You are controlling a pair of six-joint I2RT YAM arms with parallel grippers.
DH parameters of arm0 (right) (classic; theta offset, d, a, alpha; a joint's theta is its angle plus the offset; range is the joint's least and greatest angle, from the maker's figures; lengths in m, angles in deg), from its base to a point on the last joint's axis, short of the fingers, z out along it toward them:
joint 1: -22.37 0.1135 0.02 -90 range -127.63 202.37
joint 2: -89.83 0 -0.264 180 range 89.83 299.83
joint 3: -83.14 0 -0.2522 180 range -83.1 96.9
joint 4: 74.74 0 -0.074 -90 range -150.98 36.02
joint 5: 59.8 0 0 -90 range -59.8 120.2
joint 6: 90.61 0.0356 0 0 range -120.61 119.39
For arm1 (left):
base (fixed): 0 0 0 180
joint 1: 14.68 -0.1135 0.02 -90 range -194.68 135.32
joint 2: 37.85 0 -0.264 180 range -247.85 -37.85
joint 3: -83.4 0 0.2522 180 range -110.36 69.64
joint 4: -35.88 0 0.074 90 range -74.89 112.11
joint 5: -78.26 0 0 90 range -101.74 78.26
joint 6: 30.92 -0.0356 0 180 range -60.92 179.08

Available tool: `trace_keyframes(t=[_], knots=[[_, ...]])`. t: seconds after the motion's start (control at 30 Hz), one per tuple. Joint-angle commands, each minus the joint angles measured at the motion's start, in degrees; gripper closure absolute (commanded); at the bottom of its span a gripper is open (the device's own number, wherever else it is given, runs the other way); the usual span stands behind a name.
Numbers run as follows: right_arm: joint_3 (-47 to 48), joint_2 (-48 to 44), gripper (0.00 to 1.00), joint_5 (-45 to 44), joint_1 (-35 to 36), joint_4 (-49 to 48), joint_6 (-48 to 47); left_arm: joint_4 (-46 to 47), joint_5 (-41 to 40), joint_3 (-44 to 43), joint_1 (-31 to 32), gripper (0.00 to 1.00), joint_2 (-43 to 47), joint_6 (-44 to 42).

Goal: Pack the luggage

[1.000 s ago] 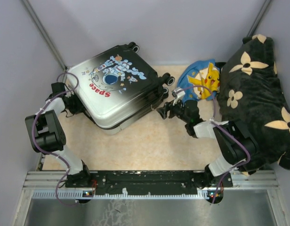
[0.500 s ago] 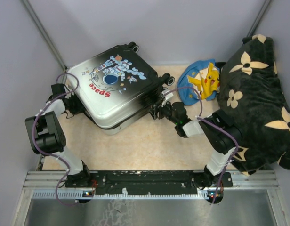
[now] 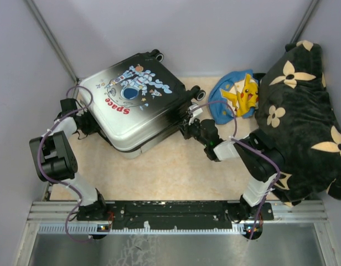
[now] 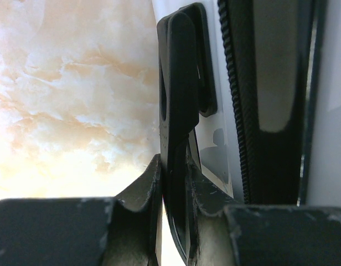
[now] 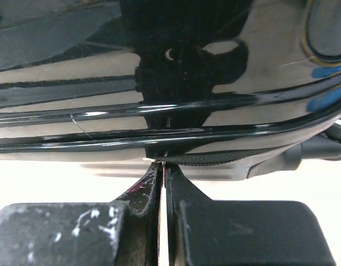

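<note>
I will move the suitcase's side handle outward toward the back wall (image 3: 90, 62) with my left gripper next and let go of it. That wall is outward of the gripper, past the slanted suitcase.
The luggage (image 3: 132, 105), a closed hard-shell suitcase with an astronaut print, lies flat at the back left. My left gripper (image 3: 87, 124) is at its left side, shut on the suitcase's black side handle (image 4: 179, 83), which runs between the fingers (image 4: 173, 172). My right gripper (image 3: 187, 128) is at the suitcase's right edge below a wheel. Its jaws are shut, tips (image 5: 162, 164) touching the black zipper band (image 5: 215, 159) under the glossy shell (image 5: 242, 66). Whether a zipper pull is pinched there does not show.
A big black flower-patterned cushion (image 3: 303, 116) fills the right side. A blue cloth with a yellow cartoon figure (image 3: 237, 100) lies between the cushion and the suitcase. Grey walls stand close on the left, back and right. The beige marbled table (image 3: 170, 166) shows in front.
My right gripper has moved left from beside the blue cloth to the suitcase's edge and shut its jaws there. The left gripper and the suitcase have not moved.
</note>
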Motion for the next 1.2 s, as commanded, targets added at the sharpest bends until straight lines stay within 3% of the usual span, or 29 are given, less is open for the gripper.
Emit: trace_keyframes(t=[0.0, 0.2, 0.43, 0.67, 0.87, 1.17], knots=[[0.1, -4.9, 1.00, -3.7, -2.9, -0.3, -1.2, 0.1, -4.3, 1.3, 0.5, 1.00, -1.9, -5.4], [0.9, -9.6, 1.00, -3.6, -9.8, 5.4, -3.1, -0.2, -6.6, -0.2, 0.2, 1.00, -3.3, -6.8], [6.1, -6.2, 1.00, -1.3, -18.3, 8.7, -4.4, 0.4, -6.2, -2.8, 0.0, 1.00, -5.7, -9.1], [15.2, 4.0, 1.00, 16.8, -24.6, 4.0, -3.2, 1.1, -4.5, -6.7, 0.0, 1.00, -9.4, -14.7], [22.2, 10.8, 1.00, 34.8, -27.5, 0.8, 0.3, -0.3, 2.6, -12.2, 0.0, 1.00, -14.5, -21.6], [34.8, 20.3, 1.00, 47.6, -28.5, -1.0, 9.6, -2.1, 12.9, -21.6, 0.1, 1.00, -21.2, -29.4]])
